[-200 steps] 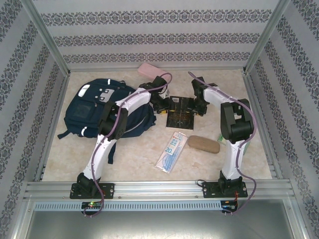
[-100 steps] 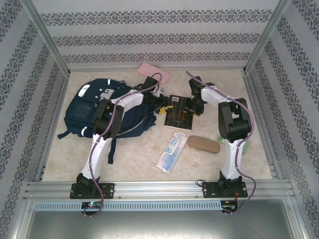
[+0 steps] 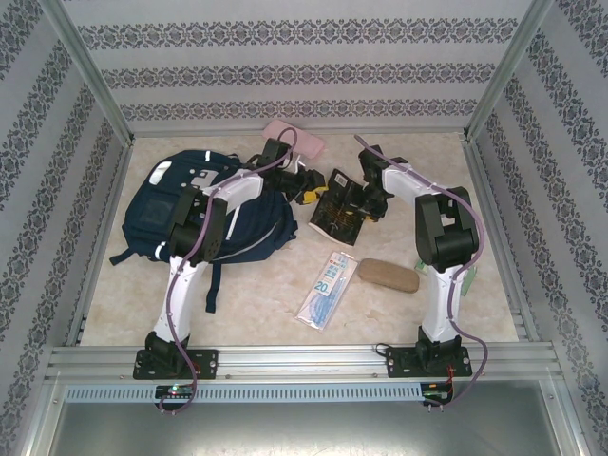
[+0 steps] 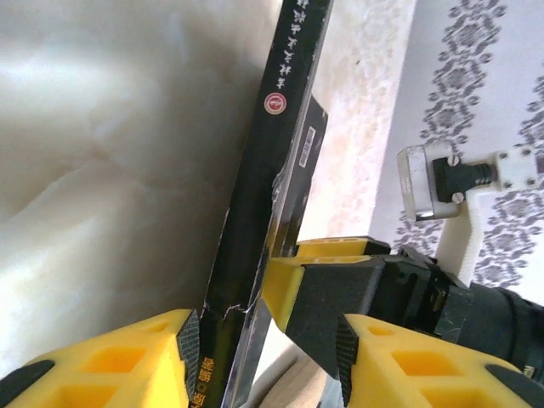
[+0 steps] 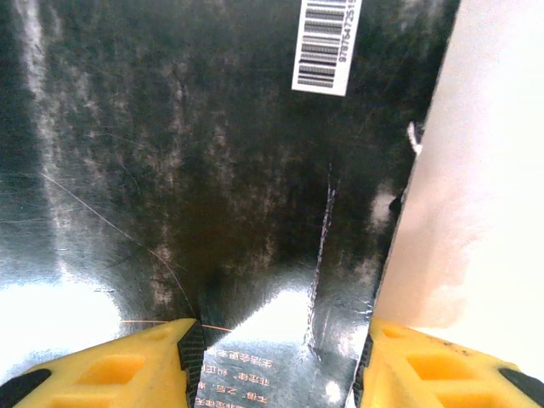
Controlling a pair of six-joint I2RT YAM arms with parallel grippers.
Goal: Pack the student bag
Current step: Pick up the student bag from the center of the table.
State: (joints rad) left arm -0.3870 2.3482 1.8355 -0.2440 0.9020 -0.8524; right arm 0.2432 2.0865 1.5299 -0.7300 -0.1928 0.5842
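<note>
My left gripper moves toward the book's black spine (image 3: 325,199) next and closes there, since this narrow edge stands just ahead of its fingers and fits between them.
The student bag (image 3: 176,214) is a big navy backpack lying at the left of the table. To its right a black book (image 3: 337,211) is tipped up on edge between my two grippers. My left gripper (image 3: 309,187) stands open facing the book's spine (image 4: 255,212); the spine is just ahead of its fingertips, not yet between the pads. My right gripper (image 3: 366,201) is open too, with its fingers (image 4: 293,289) lying against the book's cover (image 5: 212,170). The cover, with a barcode, spans the space between the right gripper's (image 5: 280,327) fingers.
A pink pouch (image 3: 293,136) lies by the back wall behind the left gripper. Nearer me are a clear packet of blue pens (image 3: 326,288) and a brown case (image 3: 388,275). Patterned walls close in the table on three sides.
The book lay flat a second ago; now it is tipped up and shifted left toward the bag. My left gripper has moved up and slightly back, while the right one has barely moved, their jaws unchanged.
</note>
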